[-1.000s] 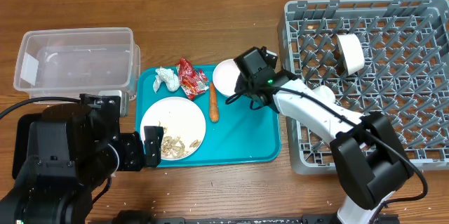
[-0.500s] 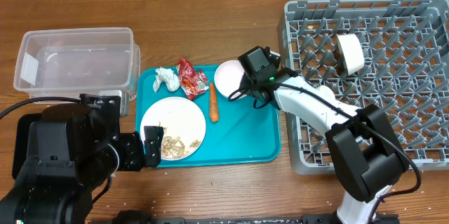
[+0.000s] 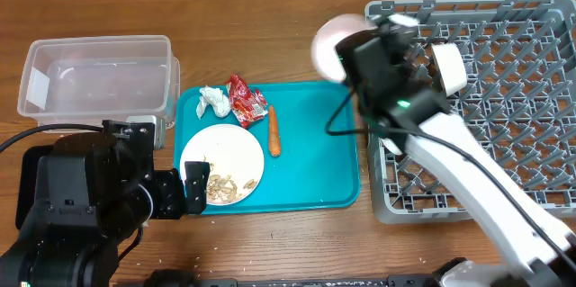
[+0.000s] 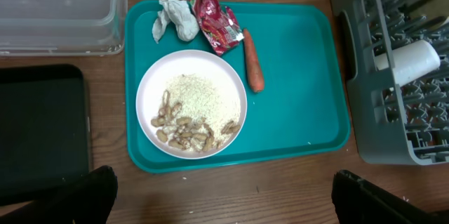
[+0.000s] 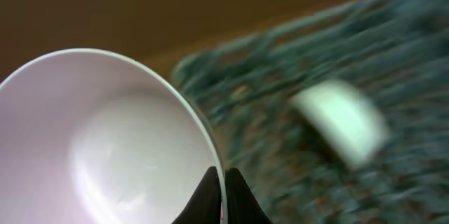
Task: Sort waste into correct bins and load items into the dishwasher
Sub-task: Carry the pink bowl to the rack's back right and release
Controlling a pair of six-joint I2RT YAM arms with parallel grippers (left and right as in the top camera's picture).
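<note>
Next, my right gripper carries the pink bowl across past the white cup and down onto the dish rack's empty wires, below the gripper and to its right in the overhead view.
My right gripper [image 3: 346,53] is shut on the rim of a pale pink bowl [image 3: 329,37], held in the air at the left edge of the grey dish rack [image 3: 504,17]; the wrist view shows the bowl [image 5: 105,140] pinched between the fingers [image 5: 223,189]. A white cup [image 3: 448,67] lies in the rack. On the teal tray [image 3: 315,170] lie the white plate [image 3: 236,146] with food scraps [image 3: 222,186], the tissue [image 3: 213,100], the red wrapper [image 3: 245,98] and the carrot [image 3: 274,131]. My left gripper [image 4: 224,203] is open above the table, in front of the tray.
The clear tub [image 3: 97,76] stands at the back left. The black tray [image 4: 38,133] lies left of the teal tray, under my left arm in the overhead view. The right wrist view is blurred.
My right gripper has lifted the pale pink bowl off the teal tray and carried it up and right to the rack's left edge. The left arm has not moved.
</note>
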